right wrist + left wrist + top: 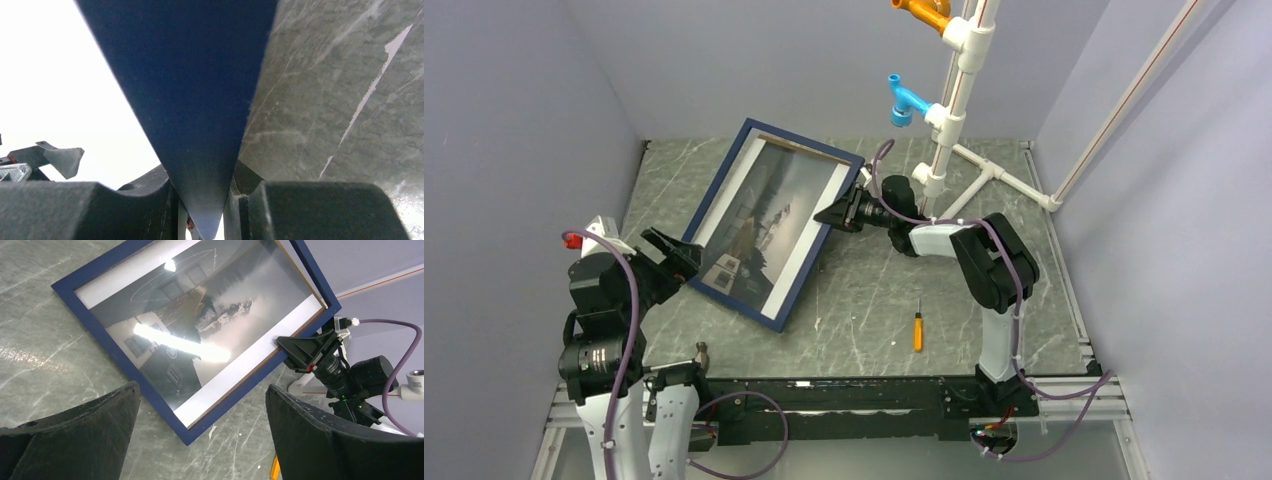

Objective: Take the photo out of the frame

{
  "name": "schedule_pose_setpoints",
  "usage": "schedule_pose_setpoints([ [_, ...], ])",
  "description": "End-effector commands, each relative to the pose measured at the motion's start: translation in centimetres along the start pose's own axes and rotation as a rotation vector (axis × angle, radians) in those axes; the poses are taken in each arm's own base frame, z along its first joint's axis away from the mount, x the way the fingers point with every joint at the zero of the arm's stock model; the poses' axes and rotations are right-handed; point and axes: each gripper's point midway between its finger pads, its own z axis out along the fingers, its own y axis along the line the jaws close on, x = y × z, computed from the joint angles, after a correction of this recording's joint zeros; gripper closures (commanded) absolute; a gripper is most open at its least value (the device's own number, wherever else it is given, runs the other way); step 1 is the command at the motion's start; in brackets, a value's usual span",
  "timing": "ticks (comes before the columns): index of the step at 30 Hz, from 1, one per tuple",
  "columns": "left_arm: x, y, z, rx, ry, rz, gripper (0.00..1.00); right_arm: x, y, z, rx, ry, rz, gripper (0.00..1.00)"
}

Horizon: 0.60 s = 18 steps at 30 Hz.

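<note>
The right gripper will lower with the frame's long edge [830, 222] [202, 192], tilt its fingers downward and open them, since the frame's far end is raised off the table.
The navy blue frame [736, 302] lies slanted across the table's left half, with the photo [769, 215] still inside it, a dark scene between white strips. My right gripper [836, 213] is shut on the frame's right long edge; in the right wrist view the blue edge [195, 100] runs down between the jaws of that gripper [205, 200]. My left gripper [669, 250] stands open beside the frame's left long edge, touching nothing. In the left wrist view the frame's [125, 362] near corner and the photo [200, 325] sit ahead of the wide-open left gripper [202, 386].
An orange-handled screwdriver [917, 328] lies on the table right of the frame. A white pipe stand [954, 110] with a blue fitting [906, 100] and an orange one [921, 12] rises at the back right. Grey walls close in on the left, back and right.
</note>
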Motion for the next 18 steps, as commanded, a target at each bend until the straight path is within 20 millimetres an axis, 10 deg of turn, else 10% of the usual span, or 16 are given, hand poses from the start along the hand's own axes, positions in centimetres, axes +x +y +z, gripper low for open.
schedule_pose_setpoints([
  [1, 0.2, 0.0, 0.7, 0.028, -0.006, 0.033, 0.02, -0.8, -3.4, 0.4, 0.051, 0.012, -0.106, 1.0],
  [9, 1.6, 1.2, 5.1, 0.006, 0.133, 0.097, 0.01, -0.6, -8.9, -0.3, 0.279, 0.034, -0.223, 0.99],
  [18, 1.8, 0.6, 11.3, 0.044, 0.277, 0.058, 0.01, -1.8, -12.5, -1.9, 0.544, 0.003, -0.247, 0.39],
])
